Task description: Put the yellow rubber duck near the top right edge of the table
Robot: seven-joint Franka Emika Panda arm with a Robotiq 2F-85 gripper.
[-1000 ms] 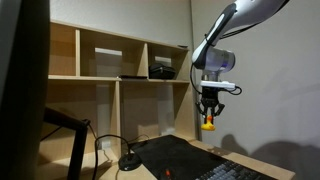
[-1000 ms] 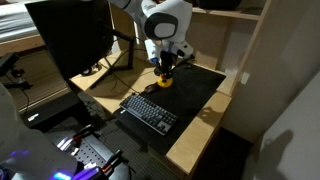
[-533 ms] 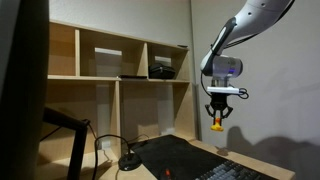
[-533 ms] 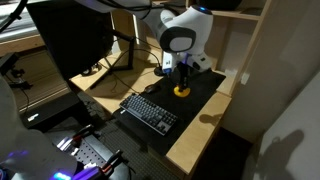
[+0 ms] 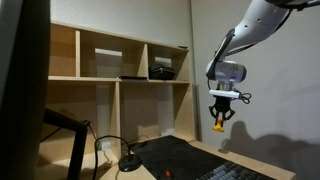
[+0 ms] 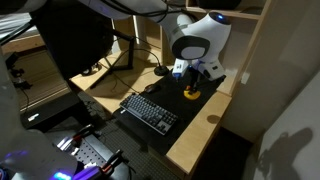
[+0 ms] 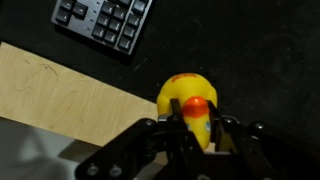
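The table's wooden edge strip [image 6: 213, 112] is below and outward of my gripper. My gripper should carry the duck [image 6: 190, 94] outward and down past the mat and release it at that strip.
My gripper [image 5: 220, 121] is shut on the yellow rubber duck [image 7: 191, 104], a small bright yellow toy with an orange beak. It holds the duck [image 5: 219, 126] in the air above the table. In an exterior view the duck [image 6: 190, 94] hangs over the black mat near the table's [image 6: 195, 135] light wooden edge strip. In the wrist view the mat [image 7: 240, 45] lies under the duck, with bare wood [image 7: 60, 95] beside it. The fingers [image 7: 196, 133] clamp the duck's sides.
A black keyboard [image 6: 149, 111] lies on the mat; its corner shows in the wrist view [image 7: 105, 22]. A tall light-wood shelf unit [image 5: 110, 75] stands behind the table. A monitor [image 6: 75, 40] and cables [image 5: 125, 160] sit at one side.
The arm has carried the duck sideways over the mat, away from the keyboard and toward the table's wooden edge. The gripper stays shut on the duck.
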